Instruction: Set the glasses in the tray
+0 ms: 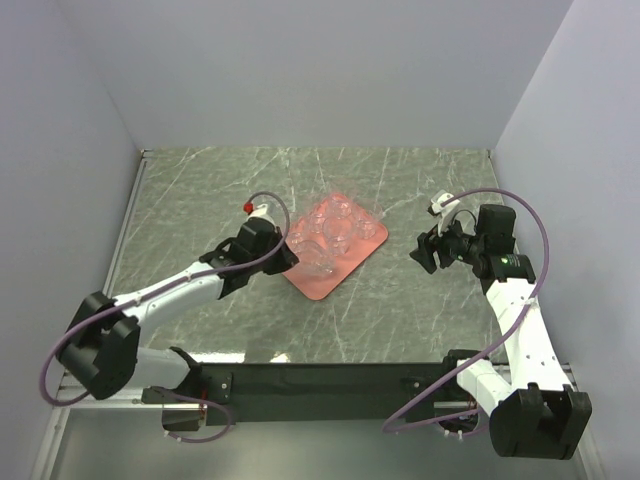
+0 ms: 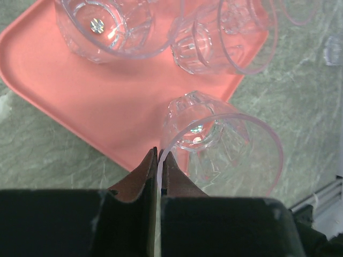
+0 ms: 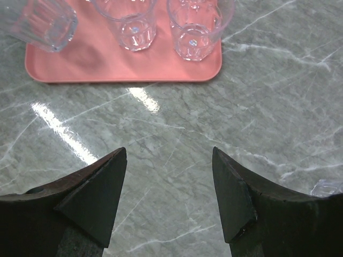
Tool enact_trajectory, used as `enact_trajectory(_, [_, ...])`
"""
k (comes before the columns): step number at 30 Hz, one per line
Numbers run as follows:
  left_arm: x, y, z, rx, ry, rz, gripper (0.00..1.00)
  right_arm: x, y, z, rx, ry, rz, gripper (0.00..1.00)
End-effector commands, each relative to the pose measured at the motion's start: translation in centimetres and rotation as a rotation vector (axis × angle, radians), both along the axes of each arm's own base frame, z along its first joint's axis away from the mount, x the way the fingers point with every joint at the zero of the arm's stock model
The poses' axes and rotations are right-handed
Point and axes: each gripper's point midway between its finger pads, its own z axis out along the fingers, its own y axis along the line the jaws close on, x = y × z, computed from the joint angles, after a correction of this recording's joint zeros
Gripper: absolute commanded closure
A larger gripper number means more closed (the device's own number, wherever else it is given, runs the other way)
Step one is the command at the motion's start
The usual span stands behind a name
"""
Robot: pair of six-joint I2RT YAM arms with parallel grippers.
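Next, my left gripper moves down and toward the standing glasses, over the tray's bare bottom, since the glass hangs tilted across the tray's near corner.
The salmon-pink tray lies at mid table with several clear glasses standing in it. My left gripper is at the tray's near-left edge. In the left wrist view it is shut on the rim of one clear glass, which hangs tilted over the tray's near corner. Three other glasses show beyond it. My right gripper is open and empty, right of the tray. In the right wrist view it hovers over bare marble, with the tray and glasses ahead.
The table is grey-green marble with white walls on three sides. A black bar and both arm bases run along the near edge. A small clear shape shows by my right finger; I cannot tell what it is.
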Motion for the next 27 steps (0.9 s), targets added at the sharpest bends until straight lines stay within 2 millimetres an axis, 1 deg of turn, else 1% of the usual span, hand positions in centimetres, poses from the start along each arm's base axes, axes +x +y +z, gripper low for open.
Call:
enact_trajectory(1, [1.9,-0.9,1.5,0.032,-0.064,0.028,0.99,0.3,-0.1,0.3,-0.001,-0.024,0.004,0.28])
enact_trajectory(2, [2.1,-1.2,1.7,0.037,-0.069,0.026,0.99,0.3,-0.2,0.3,-0.001,-0.024,0.003,0.28])
enact_trajectory(3, [2.2,-1.4,1.1,0.055,-0.058,0.022,0.99,0.3,-0.2,0.3,-0.001,-0.024,0.003,0.28])
enact_trajectory(5, [2.5,-1.8,1.1,0.075,-0.063,0.018,0.99,0.3,-0.2,0.3,0.001,-0.025,0.005,0.28])
enact_trajectory(6, [2.7,-2.0,0.6,0.091,-0.054,0.017,0.99,0.3,-0.2,0.4,0.001,-0.027,0.002,0.28])
enact_trajectory(8, [3.1,-2.3,0.8,0.111,-0.063,0.016,0.98,0.2,-0.2,0.3,0.002,-0.022,0.005,0.28])
enact_trajectory(9, [3.2,-2.3,0.3,0.125,-0.054,0.014,0.98,0.3,-0.2,0.4,0.002,-0.025,0.004,0.28])
enact_trajectory(11, [3.6,-2.7,0.5,0.135,-0.063,0.013,0.98,0.2,-0.2,0.4,0.003,-0.023,0.005,0.28])
enact_trajectory(12, [3.6,-2.7,0.1,0.152,-0.056,0.007,0.98,0.2,-0.3,0.3,0.001,-0.024,0.002,0.28])
enact_trajectory(14, [4.0,-3.1,0.3,0.158,-0.062,0.007,0.97,0.3,-0.3,0.3,0.002,-0.024,0.003,0.28])
enact_trajectory(15, [4.0,-3.1,-0.1,0.172,-0.056,0.005,0.97,0.3,-0.3,0.4,0.003,-0.026,0.002,0.28])
enact_trajectory(24, [4.4,-3.7,-0.6,0.213,-0.051,-0.005,0.94,0.2,-0.5,0.5,0.005,-0.029,-0.001,0.28])
enact_trajectory(27, [4.5,-3.8,-0.6,0.223,-0.052,-0.009,0.91,0.2,-0.5,0.5,0.006,-0.029,-0.003,0.28])
